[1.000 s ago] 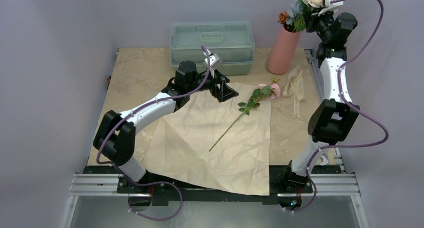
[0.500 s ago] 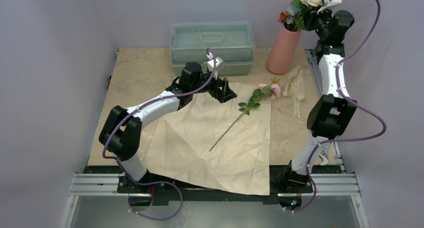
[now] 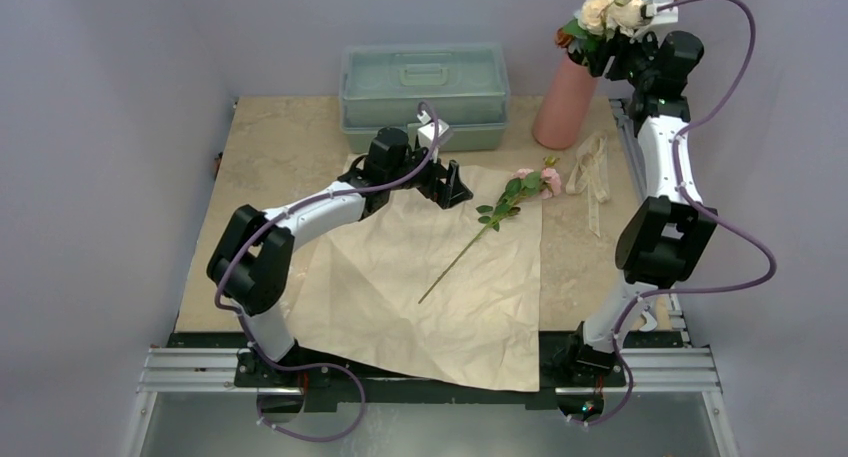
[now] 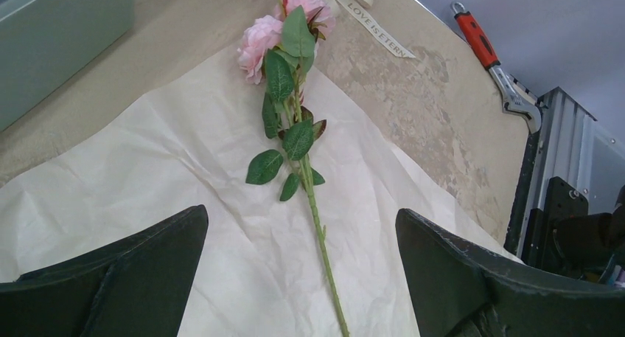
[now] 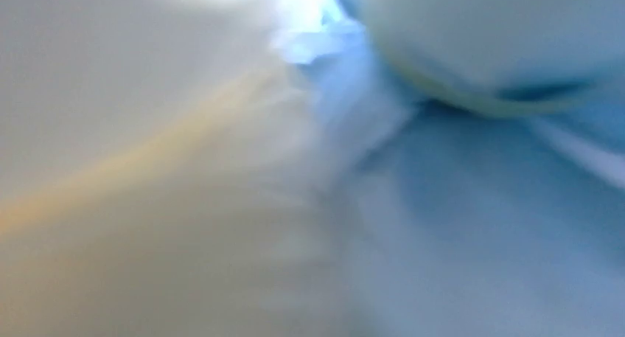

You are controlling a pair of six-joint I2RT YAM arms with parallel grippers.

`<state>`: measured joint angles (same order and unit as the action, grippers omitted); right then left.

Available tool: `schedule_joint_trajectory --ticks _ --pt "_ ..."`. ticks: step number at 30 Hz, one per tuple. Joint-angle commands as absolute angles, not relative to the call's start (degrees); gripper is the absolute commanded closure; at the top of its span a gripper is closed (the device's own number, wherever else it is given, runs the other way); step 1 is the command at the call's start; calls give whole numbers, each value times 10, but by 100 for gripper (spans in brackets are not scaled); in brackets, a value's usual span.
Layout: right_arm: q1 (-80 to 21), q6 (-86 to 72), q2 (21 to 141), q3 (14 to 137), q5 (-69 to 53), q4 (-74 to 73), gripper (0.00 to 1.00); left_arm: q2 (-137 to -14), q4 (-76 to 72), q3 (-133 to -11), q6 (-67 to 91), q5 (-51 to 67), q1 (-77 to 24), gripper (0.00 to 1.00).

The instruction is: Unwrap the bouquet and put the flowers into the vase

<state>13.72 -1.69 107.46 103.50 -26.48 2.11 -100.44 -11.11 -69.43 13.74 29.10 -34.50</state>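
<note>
The robot's left gripper will next tilt and go down to the right in the top view, onto the pink flower's stem just short of its leaves, because the stem is bare there.
The bouquet is undone: its tan paper (image 3: 400, 277) lies flat on the table. A pink flower (image 3: 545, 180) on a long green stem (image 4: 317, 226) lies across the paper. My left gripper (image 3: 452, 182) hovers low over the paper, open, its jaws either side of the stem's line, holding nothing (image 4: 301, 215). The salmon-pink vase (image 3: 565, 102) stands at the back right with cream, blue and rust flowers (image 3: 610, 15) at its mouth. My right gripper (image 3: 618, 45) sits among those blooms. Its wrist view is only blurred cream and blue petals, so its jaws are hidden.
A grey-green lidded box (image 3: 424, 92) stands at the back centre, left of the vase. A beige ribbon (image 3: 590, 167) lies on the table right of the pink bloom. In the left wrist view a red-handled wrench (image 4: 490, 57) rests near the table's right edge.
The right arm has carried the cream bloom left and down over the vase mouth. The left arm has slid a little right toward the pink flower.
</note>
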Motion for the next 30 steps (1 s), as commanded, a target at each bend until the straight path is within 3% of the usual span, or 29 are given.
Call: schedule_joint_trajectory --ticks 1,5,13,30 --pt "146 -37 1027 1028 -266 15 30 -1012 -119 -722 113 279 -344 0" --pt "146 -31 1008 1009 -282 13 17 -1027 -103 -736 93 271 -349 0" --pt "147 18 971 975 -291 -25 4 -1068 -68 -765 55 253 -367 1" --pt "152 33 850 845 -278 -99 2 -1204 26 -876 20 150 -436 29"
